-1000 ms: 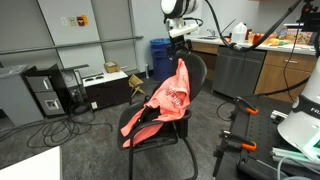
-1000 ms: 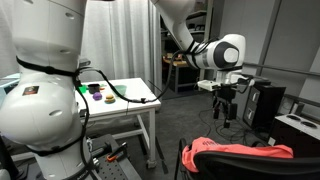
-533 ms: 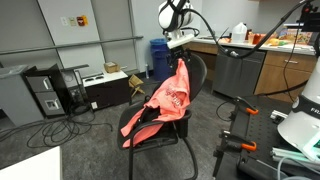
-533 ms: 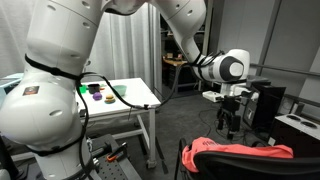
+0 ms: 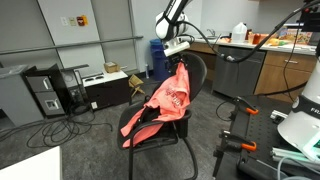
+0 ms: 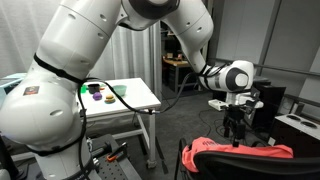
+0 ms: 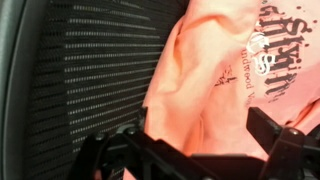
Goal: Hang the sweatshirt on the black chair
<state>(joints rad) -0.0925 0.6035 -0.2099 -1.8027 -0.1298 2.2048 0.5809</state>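
I should lower my gripper onto the coral sweatshirt's top fold, just below its spread fingers at the chair's backrest, and close them.
The coral sweatshirt (image 5: 165,100) with white print lies draped over the backrest and seat of the black chair (image 5: 197,72). In an exterior view it shows as a coral fold (image 6: 240,152) over the chair top (image 6: 183,158). My gripper (image 5: 178,49) hangs just above the top of the backrest, right over the sweatshirt, also in an exterior view (image 6: 238,128). In the wrist view its jaws (image 7: 190,150) are spread wide. The coral fabric (image 7: 220,95) fills the space below and between them, beside the chair's black mesh (image 7: 90,70). I cannot tell whether the jaws touch the fabric.
A blue bin (image 5: 160,55) stands behind the chair. A black cabinet (image 5: 45,92) and cables lie on the floor. A counter with cupboards (image 5: 275,60) runs along the back. A black stand (image 5: 236,120) is close to the chair. A white table (image 6: 125,95) stands near the robot base.
My gripper has come down and closer to the top of the chair back and the sweatshirt. The sweatshirt and chair have not moved.
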